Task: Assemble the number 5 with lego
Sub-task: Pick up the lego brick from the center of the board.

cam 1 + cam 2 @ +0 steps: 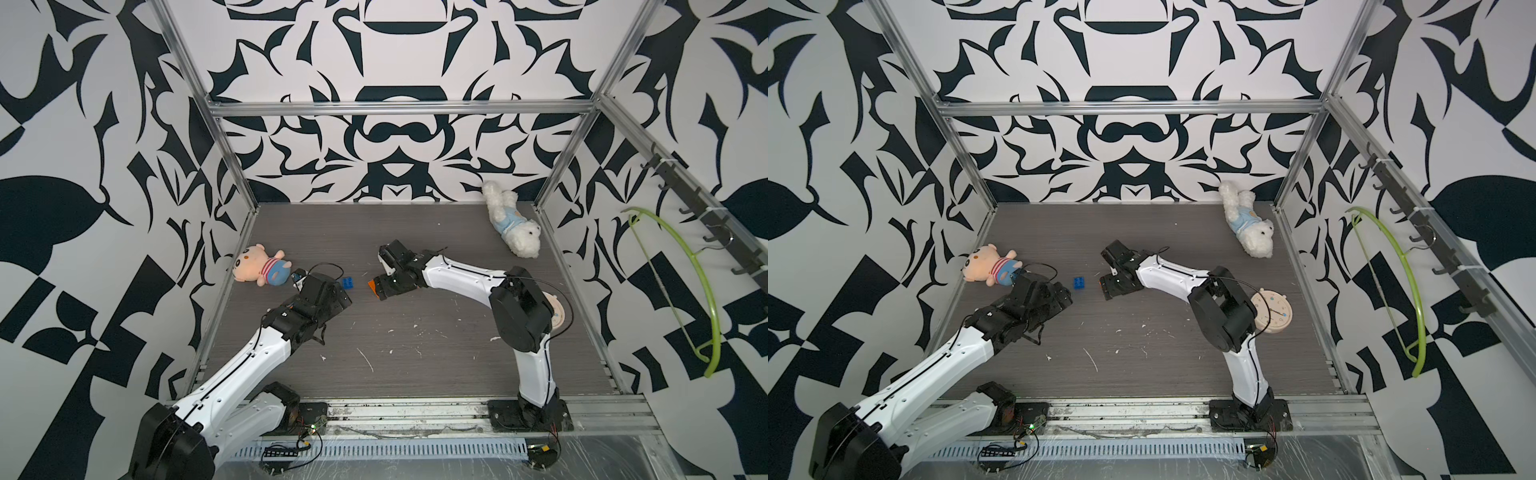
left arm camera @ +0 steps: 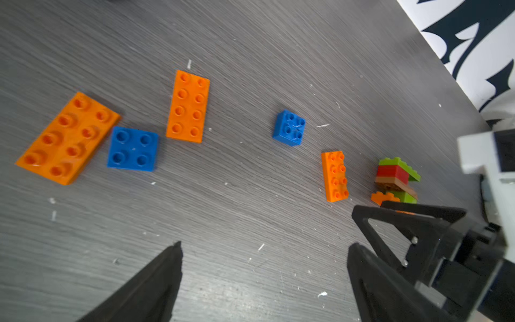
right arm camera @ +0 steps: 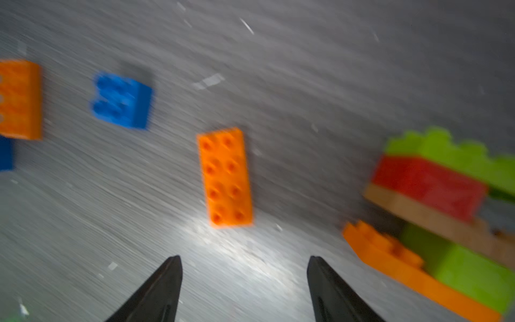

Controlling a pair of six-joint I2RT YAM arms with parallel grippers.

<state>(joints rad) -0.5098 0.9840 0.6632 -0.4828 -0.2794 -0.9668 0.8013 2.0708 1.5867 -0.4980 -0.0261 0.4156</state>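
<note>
The small orange oblong brick is below and just beyond my fingers. My right gripper needs to lower next and ease onward around the brick's long sides to close.
The lego lies scattered on the grey table. The left wrist view shows a big orange oblong brick (image 2: pixel 68 138), a blue square brick (image 2: pixel 133 148), a second orange oblong (image 2: pixel 188 106), another blue square (image 2: pixel 289 127), a small orange oblong (image 2: pixel 335 176) and a stack (image 2: pixel 397 179) of lime green, red, tan and orange pieces. My left gripper (image 2: pixel 264 246) is open over bare table, short of the bricks. My right gripper (image 3: pixel 244 258) is open and empty, just short of the small orange oblong (image 3: pixel 225 177), with the stack (image 3: pixel 446 195) beside it. One blue brick (image 1: pixel 347 284) shows between the two arms in both top views.
A pig plush (image 1: pixel 259 268) lies by the left wall behind the left arm. A white dog plush (image 1: pixel 513 224) lies at the back right. A round clock (image 1: pixel 1271 311) sits behind the right arm's elbow. A green hanger (image 1: pixel 681 286) hangs on the right wall. Metal frame posts edge the table.
</note>
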